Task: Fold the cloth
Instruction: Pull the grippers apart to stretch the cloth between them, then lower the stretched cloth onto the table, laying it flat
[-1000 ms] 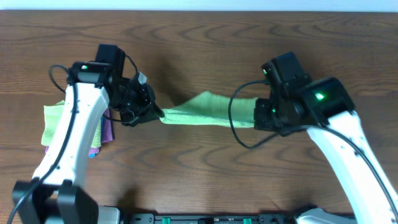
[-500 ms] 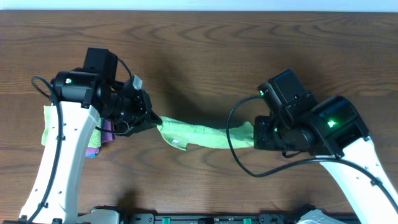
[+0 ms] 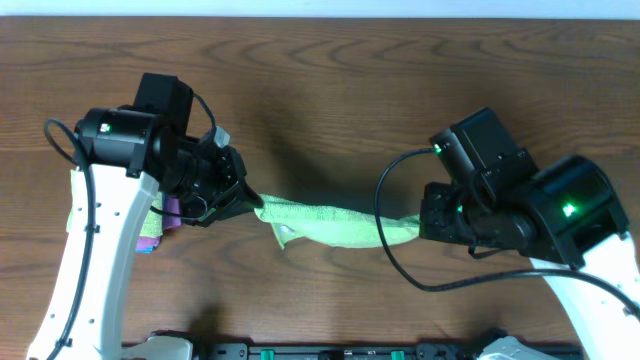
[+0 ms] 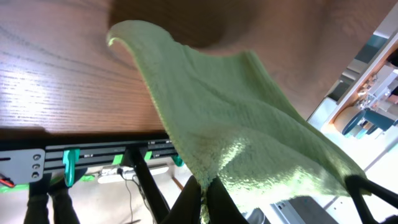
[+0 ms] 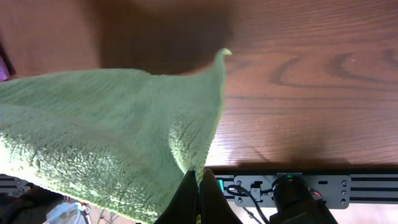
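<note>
The cloth still hangs sagging above the table, so my right gripper will next carry the cloth's corner outward and down onto the bare table beyond and release it.
A light green terry cloth (image 3: 330, 222) hangs stretched between my two grippers above the dark wooden table, sagging in the middle. My left gripper (image 3: 255, 201) is shut on its left end; in the left wrist view the fingers (image 4: 204, 198) pinch the cloth's (image 4: 236, 118) edge. My right gripper (image 3: 415, 228) is shut on its right end; in the right wrist view the fingers (image 5: 199, 190) pinch the cloth's (image 5: 106, 124) corner.
A pile of other cloths, yellow-green (image 3: 76, 200) with purple and blue ones (image 3: 172, 212), lies at the left under my left arm. The table's front edge with a black rail (image 3: 330, 350) runs close below the hanging cloth.
Both grippers have carried the cloth toward the front edge of the table. The cloth has shifted from the table's middle and now hangs higher and more bunched.
</note>
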